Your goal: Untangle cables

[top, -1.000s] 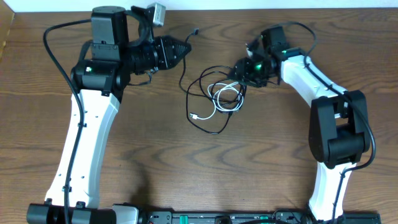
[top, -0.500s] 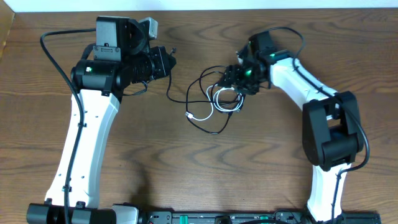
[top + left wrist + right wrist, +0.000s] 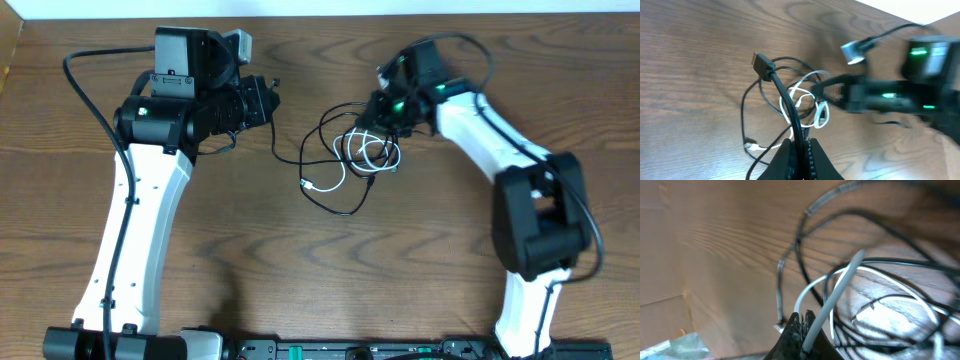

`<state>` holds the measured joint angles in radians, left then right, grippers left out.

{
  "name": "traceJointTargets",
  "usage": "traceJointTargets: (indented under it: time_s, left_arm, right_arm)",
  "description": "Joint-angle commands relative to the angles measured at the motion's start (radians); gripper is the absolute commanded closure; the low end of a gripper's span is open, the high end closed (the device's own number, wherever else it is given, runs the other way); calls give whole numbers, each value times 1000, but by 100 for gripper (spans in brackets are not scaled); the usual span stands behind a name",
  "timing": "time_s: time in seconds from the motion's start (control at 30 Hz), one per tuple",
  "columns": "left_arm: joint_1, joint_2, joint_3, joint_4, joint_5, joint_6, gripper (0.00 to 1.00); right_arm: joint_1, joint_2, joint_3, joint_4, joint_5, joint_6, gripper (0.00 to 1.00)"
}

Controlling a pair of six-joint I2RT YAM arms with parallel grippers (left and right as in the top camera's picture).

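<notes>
My left gripper will move away from the tangle and then release the black cable from high above the bare wood, because the cable crosses the white loops.
The black cable and white cable lie looped together at the table's middle, the white plug off to their left. My left gripper is shut on the black cable just behind its plug, holding that end above the wood. At the tangle's upper right edge, my right gripper has its jaws shut. The white cable runs out from beside its fingertips, and dark loops cross behind. The left wrist view shows the right gripper at the white loops.
The wooden table stretches toward the front. A pale wall strip borders its far edge. The arms' own thick black wires arc beside each arm.
The left gripper has drawn back to the left with the black cable's end. My right gripper has shut at the tangle and lifted slightly, and the white loops have shifted a little to the right.
</notes>
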<state>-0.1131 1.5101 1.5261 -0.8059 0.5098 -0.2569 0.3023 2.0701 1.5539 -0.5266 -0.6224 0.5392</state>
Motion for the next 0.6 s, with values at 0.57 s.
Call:
traceJointTargets:
  time_s: [0.57]
  left_arm:
    - [19, 5, 16, -69, -449, 25, 92]
  right_arm:
    - [-564, -801, 24, -207, 18, -118, 99]
